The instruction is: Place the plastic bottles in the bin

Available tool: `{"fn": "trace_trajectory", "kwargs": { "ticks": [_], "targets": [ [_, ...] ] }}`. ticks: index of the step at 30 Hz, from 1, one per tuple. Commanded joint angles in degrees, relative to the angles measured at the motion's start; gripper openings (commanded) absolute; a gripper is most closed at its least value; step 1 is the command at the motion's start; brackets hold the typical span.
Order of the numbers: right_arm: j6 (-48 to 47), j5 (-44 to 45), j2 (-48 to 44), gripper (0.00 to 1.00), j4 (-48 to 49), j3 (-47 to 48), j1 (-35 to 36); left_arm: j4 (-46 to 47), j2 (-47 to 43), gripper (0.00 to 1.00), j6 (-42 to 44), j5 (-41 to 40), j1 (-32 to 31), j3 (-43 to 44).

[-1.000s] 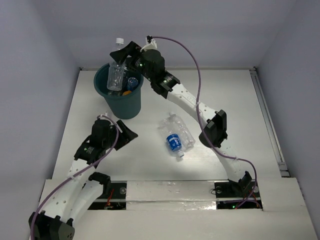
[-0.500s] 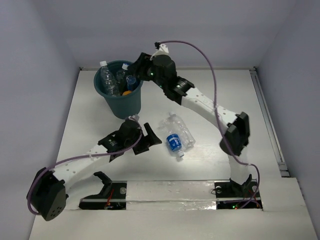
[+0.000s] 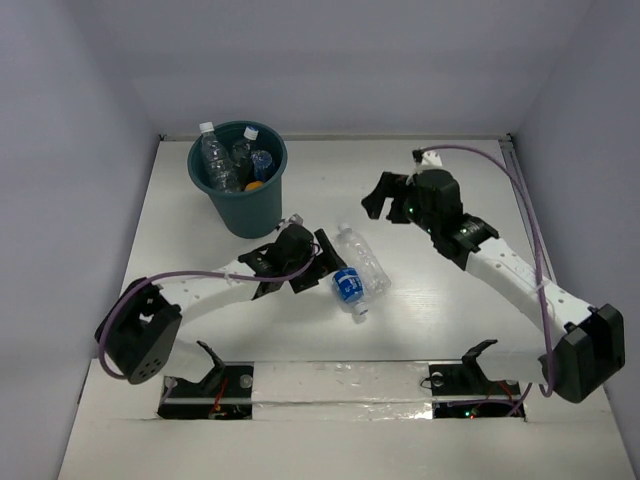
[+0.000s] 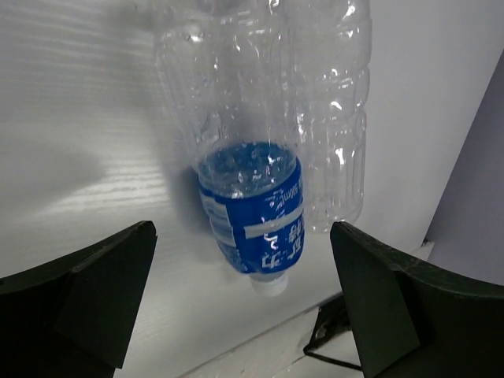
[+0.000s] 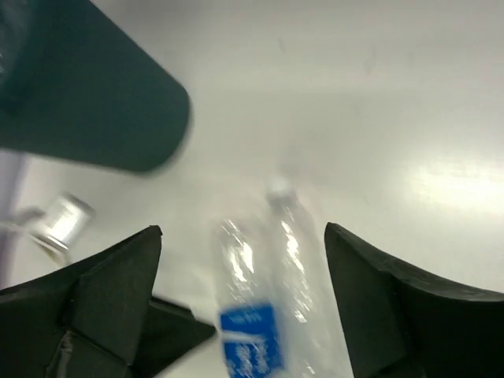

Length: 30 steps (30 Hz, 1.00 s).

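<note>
My left gripper should next move down with its open fingers, which already span the width of the blue-labelled bottle, around the clear body [image 4: 232, 122] beside the label below, and close them.
The dark teal bin [image 3: 213, 193] stands at the back left and holds several bottles [image 3: 212, 157] and something orange. Two bottles lie side by side mid-table: a blue-labelled bottle [image 3: 347, 285] and a clear ribbed bottle [image 3: 366, 262]. My left gripper [image 3: 318, 264] is open and empty just left of them. In the left wrist view the blue-labelled bottle [image 4: 252, 205] and the ribbed bottle [image 4: 335, 118] lie ahead of the open left gripper [image 4: 244, 307]. My right gripper [image 3: 376, 197] is open and empty above the table, right of the bin. Its blurred view shows both bottles [image 5: 248, 331] and the bin [image 5: 87, 102].
White walls close the table at the back and sides. A metal rail [image 3: 535, 240] runs along the right edge. The arm bases and a taped strip [image 3: 340, 380] are at the near edge.
My right gripper let go of a clear bottle into the bin, then swung right, away from the bin. My left arm reached right to the two bottles on the table.
</note>
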Motion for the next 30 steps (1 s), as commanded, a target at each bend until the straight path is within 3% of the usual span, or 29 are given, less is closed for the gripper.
{"fn": "trace_trajectory", "kwargs": {
  "ticks": [1, 8, 13, 18, 24, 28, 30],
  "targets": [
    [-3.7, -6.59, 2.17, 0.92, -6.46, -3.81, -1.68, 3.13, 4.03, 0.92, 1.46, -2.78, -0.36, 5.13],
    [-5.73, -10.73, 10.96, 0.95, -7.88, -2.32, -2.92, 2.51, 16.42, 0.88, 2.34, -6.56, -0.36, 10.16],
    [-7.13, -13.63, 18.44, 0.95, -9.1, 0.66, -2.92, 0.76, 18.99, 0.69, 2.34, -9.11, -0.36, 9.99],
    [-8.36, -15.65, 25.38, 0.96, -9.72, 3.3, -2.92, 0.32, 12.94, 0.54, 2.87, -10.78, -0.36, 5.5],
    [-8.98, -19.17, 33.38, 0.97, -10.33, 6.38, -2.92, -6.17, -2.08, 0.47, 6.02, -11.39, -0.36, 3.39],
    [-8.28, -19.96, 35.59, 0.85, -10.34, 7.44, -2.92, -15.92, -10.18, 0.46, 10.86, -13.94, 0.78, 12.66],
    [-7.4, -19.27, 34.45, 0.66, -9.46, 7.0, -2.92, -20.48, -12.21, 0.45, 13.84, -14.56, 2.88, 17.78]
  ]
}}
